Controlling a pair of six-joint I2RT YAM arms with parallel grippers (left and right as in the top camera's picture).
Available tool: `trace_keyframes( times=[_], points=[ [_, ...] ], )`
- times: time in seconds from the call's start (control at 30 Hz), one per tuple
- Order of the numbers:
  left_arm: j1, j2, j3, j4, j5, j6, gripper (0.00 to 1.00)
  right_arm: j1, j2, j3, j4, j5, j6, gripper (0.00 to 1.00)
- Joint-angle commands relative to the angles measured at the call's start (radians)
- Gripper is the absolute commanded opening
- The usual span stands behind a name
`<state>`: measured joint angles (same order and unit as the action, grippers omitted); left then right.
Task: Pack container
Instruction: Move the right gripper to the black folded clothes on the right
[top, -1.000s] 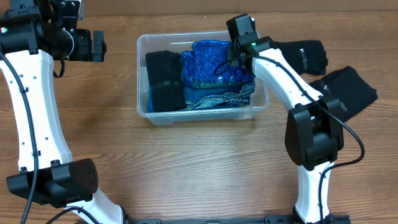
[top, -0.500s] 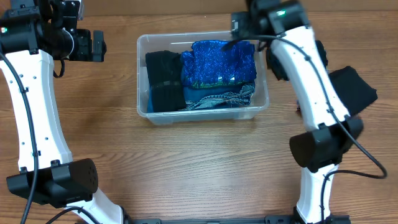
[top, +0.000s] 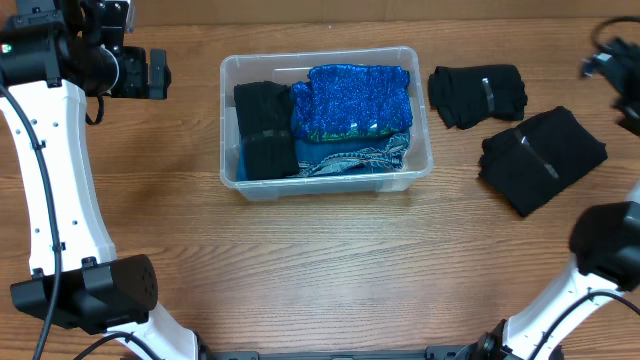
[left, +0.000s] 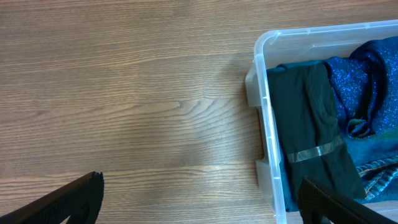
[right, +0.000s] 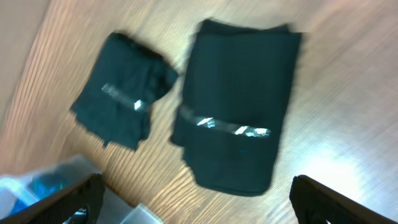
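My right gripper should move down and back to the near long edge of the larger black bundle, as the wood is bare there.
The clear container (top: 325, 56) stands at the table's middle. Inside it lie a folded black cloth (top: 265, 130) on the left, a sparkly blue cloth (top: 352, 100) on the right and a patterned one (top: 350, 158) below it. My left gripper (top: 150, 73) hangs open to the container's left. In the left wrist view its fingers (left: 68, 202) straddle bare wood and the container's wall (left: 266, 124). My right gripper (right: 202, 202) is open and empty, high above two black folded bundles (right: 121, 106) (right: 239, 130).
The two black bundles (top: 478, 95) (top: 543, 158), each with a clear tape band, lie on the wood right of the container. The right arm (top: 625, 90) shows only at the overhead view's right edge, its base link (top: 610, 250) at the lower right.
My right gripper left the blue cloth in the container, opened, and swung up and out to the far right. The left arm has not moved.
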<state>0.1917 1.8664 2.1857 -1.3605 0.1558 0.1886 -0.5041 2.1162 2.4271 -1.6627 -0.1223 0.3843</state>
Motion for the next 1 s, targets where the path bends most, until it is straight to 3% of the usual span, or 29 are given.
trace_keyframes(
  times=[0.0,0.23,0.47,0.97],
  points=[
    [-0.002,0.010,0.008,0.004,0.000,-0.013,1.00,-0.115,-0.033,-0.010,-0.017,-0.101,0.005,1.00],
    [-0.002,0.010,0.008,0.004,0.001,-0.013,1.00,-0.278,-0.033,-0.174,0.006,-0.336,-0.140,1.00],
    [-0.002,0.010,0.008,0.004,0.000,-0.013,1.00,-0.303,-0.033,-0.463,0.131,-0.487,-0.226,1.00],
    [-0.002,0.010,0.008,0.004,0.000,-0.013,1.00,-0.296,-0.033,-0.971,0.628,-0.509,-0.144,1.00]
  ],
)
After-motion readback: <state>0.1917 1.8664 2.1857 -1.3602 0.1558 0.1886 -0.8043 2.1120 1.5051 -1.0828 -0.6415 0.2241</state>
